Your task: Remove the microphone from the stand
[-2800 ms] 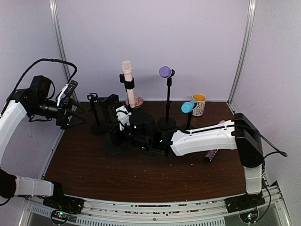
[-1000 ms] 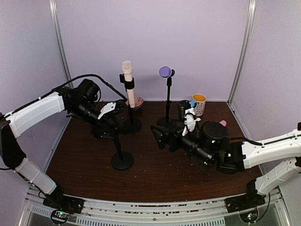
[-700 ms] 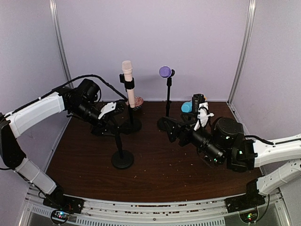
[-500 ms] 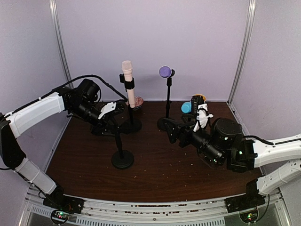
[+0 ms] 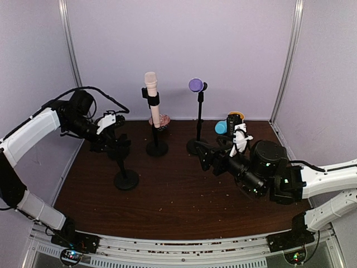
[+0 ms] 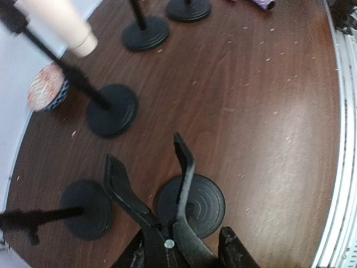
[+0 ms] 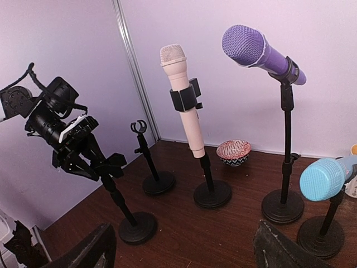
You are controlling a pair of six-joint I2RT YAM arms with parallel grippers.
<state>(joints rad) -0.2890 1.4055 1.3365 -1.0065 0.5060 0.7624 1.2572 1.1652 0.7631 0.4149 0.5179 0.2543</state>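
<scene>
Next, my left gripper brings the empty black stand left in the top view to bare tabletop by the booth wall, clear of microphones, and releases it.
Three microphones sit in stands: a pink one, a purple one and a blue one. My left gripper is shut on the neck of an empty black stand, just below its open clip. The stand's base rests on the table at the left. My right gripper hangs open above mid-table, holding nothing and pointing at the stands.
A second empty stand stands at the far left. A patterned bowl and a mug sit by the back wall. A purple object lies on the table. The booth wall runs close on the left.
My left arm has come in from the left, closed on the empty stand and moved it a little to the left. The right gripper drew back to the right and has held still since.
</scene>
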